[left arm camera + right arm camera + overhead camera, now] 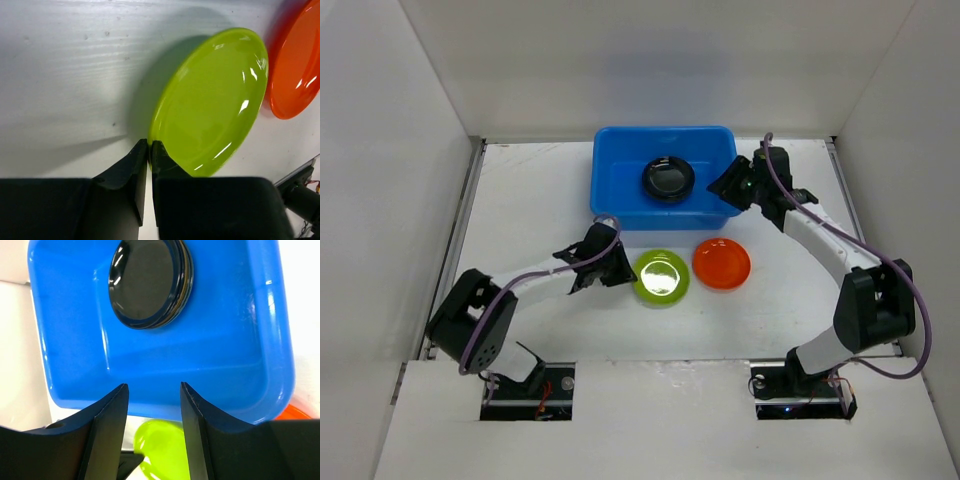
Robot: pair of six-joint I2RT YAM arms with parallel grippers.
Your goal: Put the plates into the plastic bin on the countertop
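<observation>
I will next raise the lime green plate (661,277) with my left gripper, carry it outward and lower it onto the black plate (147,282), as the bin's near side is between them.
The blue plastic bin (620,190) stands at the back of the white countertop (530,200) and holds a stack of plates with a glossy black one on top (668,179). The lime green plate (661,277) and the orange plate (721,263) lie in front of the bin. My left gripper (623,270) is shut on the green plate's left rim (210,100), one finger above it and one below. My right gripper (725,186) is open and empty at the bin's right wall; the right wrist view shows the bin (240,335) and black plate (147,282) below it.
White walls (400,150) close in the countertop on the left, back and right. The orange plate (295,70) lies close to the green one's right side. The arm bases sit at the near edge.
</observation>
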